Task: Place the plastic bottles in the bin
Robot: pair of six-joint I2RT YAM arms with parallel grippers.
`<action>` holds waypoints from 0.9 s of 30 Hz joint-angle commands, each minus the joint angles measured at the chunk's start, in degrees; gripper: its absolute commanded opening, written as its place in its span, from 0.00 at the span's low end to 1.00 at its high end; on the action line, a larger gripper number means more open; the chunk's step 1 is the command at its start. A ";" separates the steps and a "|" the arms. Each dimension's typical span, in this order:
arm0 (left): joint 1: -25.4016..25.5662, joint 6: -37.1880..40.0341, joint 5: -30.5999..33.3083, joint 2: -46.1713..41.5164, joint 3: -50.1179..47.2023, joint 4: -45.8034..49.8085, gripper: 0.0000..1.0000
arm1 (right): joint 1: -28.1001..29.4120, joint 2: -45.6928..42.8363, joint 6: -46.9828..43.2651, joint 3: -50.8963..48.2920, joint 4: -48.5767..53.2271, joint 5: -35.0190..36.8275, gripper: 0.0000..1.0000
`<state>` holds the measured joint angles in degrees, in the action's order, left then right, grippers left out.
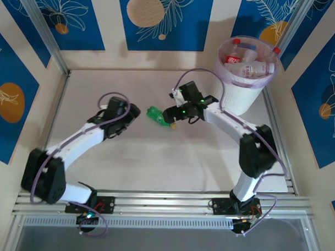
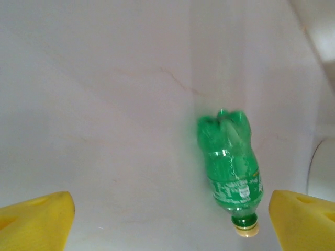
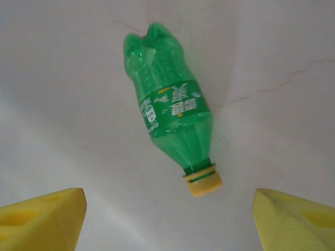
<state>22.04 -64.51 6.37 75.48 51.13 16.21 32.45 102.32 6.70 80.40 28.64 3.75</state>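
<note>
I should next lower my right gripper past the yellow cap onto the green bottle's middle [image 1: 159,117] [image 3: 166,90], turn it slightly and close it, since the bottle lies at an angle beyond my open fingers.
A green plastic bottle [image 1: 157,115] with a yellow cap lies on its side on the white table, between my two grippers. Left of it, my left gripper [image 1: 135,111] stands open. In the left wrist view the bottle [image 2: 230,167] lies near the right yellow fingertip [image 2: 303,219], cap towards the camera. My right gripper [image 1: 170,114] is open just right of the bottle. The right wrist view has the bottle [image 3: 170,110] ahead of the open gripper [image 3: 170,222], untouched. The white bin [image 1: 241,92] at the back right holds several clear red-capped bottles [image 1: 248,65].
Blue patterned wall panels enclose the table on three sides. The bin stands close behind the right arm's elbow [image 1: 255,145]. An aluminium rail [image 1: 165,200] runs along the near edge by the arm bases.
</note>
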 commanded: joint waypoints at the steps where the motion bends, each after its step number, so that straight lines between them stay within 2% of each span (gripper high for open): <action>1: -3.67 5.71 -1.95 -8.62 -2.80 3.23 0.95 | 1.69 6.20 -4.54 6.55 -0.26 3.28 0.83; 8: -5.45 5.83 -0.92 -17.75 -8.07 5.59 0.94 | 2.54 24.22 -5.51 23.87 7.24 8.81 0.84; 11: -5.99 5.40 -0.92 -18.45 -8.68 5.39 0.94 | 2.97 28.09 -5.90 27.25 9.62 11.08 0.83; 18: -6.23 4.93 -1.60 -17.38 -9.20 3.90 0.94 | 3.48 29.52 -5.67 28.06 10.82 11.21 0.75; 25: -6.23 4.75 -1.29 -17.66 -9.88 3.96 0.94 | 3.69 28.15 -5.45 26.77 10.27 11.68 0.56; 27: -6.22 4.81 -1.02 -17.80 -10.00 4.01 0.94 | 3.68 26.70 -5.63 26.47 9.80 11.51 0.54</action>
<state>16.49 -59.88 5.54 58.24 41.95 20.21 35.79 131.70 1.39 106.78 37.76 15.07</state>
